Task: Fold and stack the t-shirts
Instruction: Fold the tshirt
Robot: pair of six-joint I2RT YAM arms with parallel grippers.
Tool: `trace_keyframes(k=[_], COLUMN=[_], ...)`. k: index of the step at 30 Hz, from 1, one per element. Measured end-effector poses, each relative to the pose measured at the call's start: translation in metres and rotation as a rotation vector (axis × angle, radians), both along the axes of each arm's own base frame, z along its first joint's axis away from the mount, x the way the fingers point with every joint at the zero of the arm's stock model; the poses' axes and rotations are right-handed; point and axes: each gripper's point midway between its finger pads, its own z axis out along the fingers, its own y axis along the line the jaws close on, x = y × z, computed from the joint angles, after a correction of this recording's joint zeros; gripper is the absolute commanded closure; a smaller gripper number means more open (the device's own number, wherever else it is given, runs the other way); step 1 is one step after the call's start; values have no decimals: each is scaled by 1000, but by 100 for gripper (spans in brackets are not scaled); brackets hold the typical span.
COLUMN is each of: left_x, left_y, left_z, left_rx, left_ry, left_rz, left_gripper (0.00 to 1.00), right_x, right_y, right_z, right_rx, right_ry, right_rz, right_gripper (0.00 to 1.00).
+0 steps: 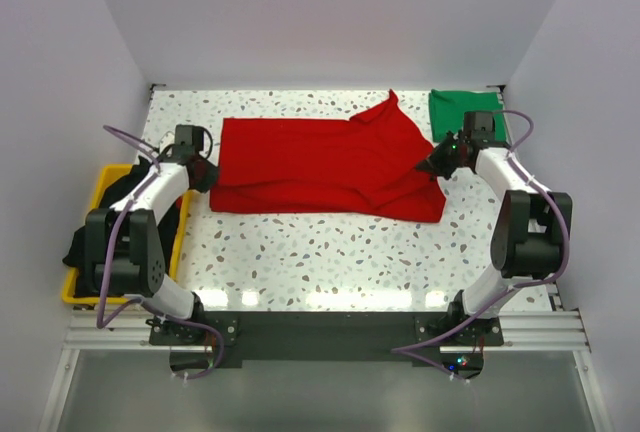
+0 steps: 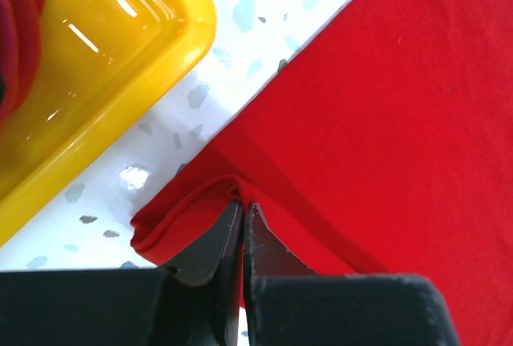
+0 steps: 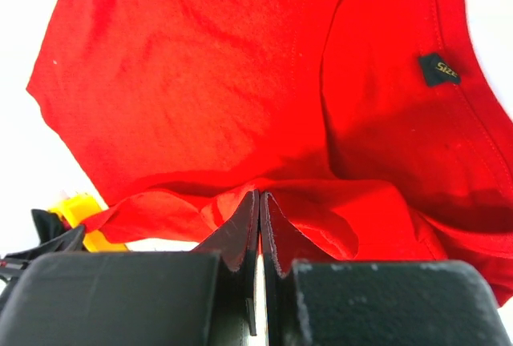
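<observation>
The left gripper next moves outward over the flat red cloth (image 1: 223, 169) (image 2: 321, 162) beyond the t-shirt's pinched fold and releases there. The reason is that the cloth lies spread beneath the fold.
A bright red t-shirt (image 1: 320, 164) lies spread across the middle of the speckled table, folded along its length. My left gripper (image 1: 207, 174) is shut on its left edge; in the left wrist view a pinched ridge of red t-shirt (image 2: 377, 106) rises at the left gripper (image 2: 243, 206). My right gripper (image 1: 432, 164) is shut on the shirt's right edge, lifting it a little. In the right wrist view the red t-shirt (image 3: 200, 74) bunches at the right gripper (image 3: 259, 195), collar label showing. A folded green t-shirt (image 1: 455, 108) lies at the far right. A black t-shirt (image 1: 118, 192) sits in the bin.
A yellow bin (image 1: 92, 188) stands at the table's left edge, its corner (image 2: 120, 50) close to my left gripper. White walls close in the table on the left, back and right. The arms' bases sit at the near edge.
</observation>
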Motion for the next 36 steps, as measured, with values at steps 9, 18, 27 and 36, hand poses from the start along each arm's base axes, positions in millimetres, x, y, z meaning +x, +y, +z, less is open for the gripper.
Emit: trace_keyframes(k=[9, 18, 27, 36], left_x=[19, 43, 48, 31], left_y=[-5, -10, -4, -13], left_z=[-4, -1, -4, 4], left_rx=[-9, -18, -29, -82], left_ry=[-14, -45, -66, -126], left_rz=[-44, -86, -106, -158], left_gripper=[97, 94, 49, 35], right_x=[15, 26, 37, 68], right_y=[3, 3, 0, -4], right_z=[19, 22, 3, -19], right_rx=[31, 34, 34, 10], right_ry=[-54, -68, -26, -13], right_rz=[-1, -3, -6, 28], right_gripper=[100, 100, 100, 67])
